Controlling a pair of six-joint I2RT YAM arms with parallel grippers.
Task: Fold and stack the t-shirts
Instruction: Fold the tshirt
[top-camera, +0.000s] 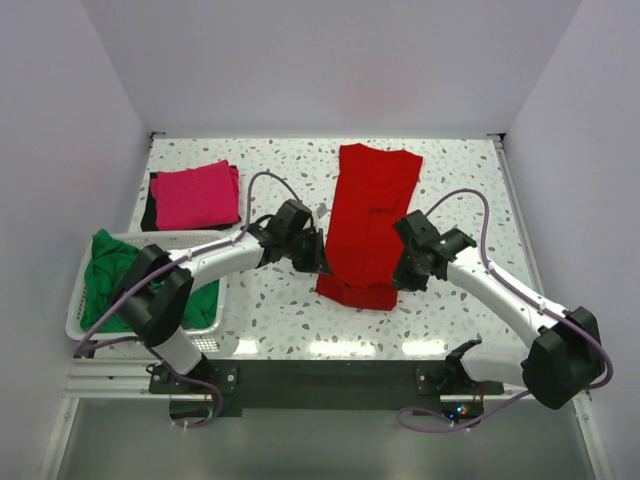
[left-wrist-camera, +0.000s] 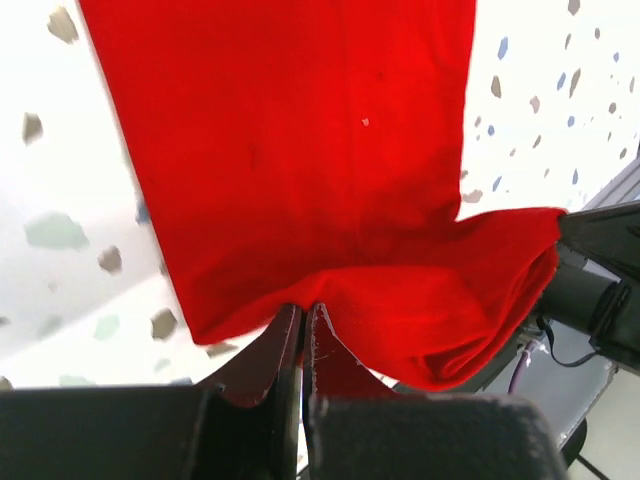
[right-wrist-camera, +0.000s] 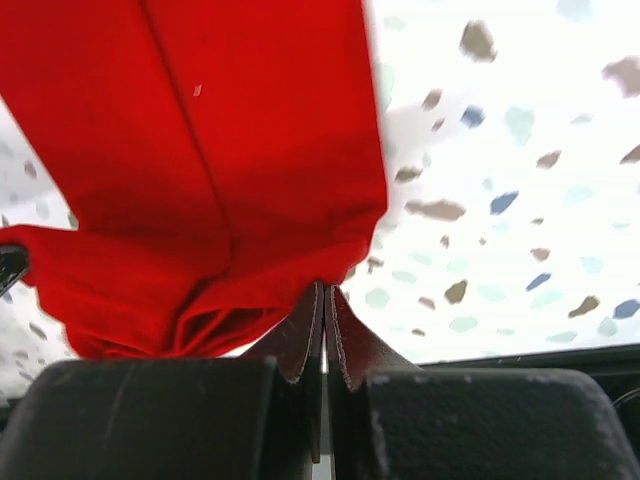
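The red t-shirt stretches far outward from its lifted near end. My left gripper carries the corner of that end outward over the t-shirt onto its middle (top-camera: 347, 214) next.
The red t-shirt (top-camera: 368, 215) lies as a long narrow strip down the middle of the table, its near end raised and bunched. My left gripper (top-camera: 322, 266) is shut on the near left corner of that end (left-wrist-camera: 300, 290), the cloth pinched between its fingertips. My right gripper (top-camera: 398, 280) is shut on the near right corner (right-wrist-camera: 325, 275). The lifted hem sags in folds between the two grippers. A magenta-pink t-shirt (top-camera: 195, 195) lies folded at the back left on top of something dark. A green t-shirt (top-camera: 115, 270) lies crumpled in a white basket (top-camera: 80, 300).
The white basket stands at the left near edge of the speckled table, under the left arm. White walls close the table on three sides. A dark rail (top-camera: 330, 375) runs along the near edge between the arm bases.
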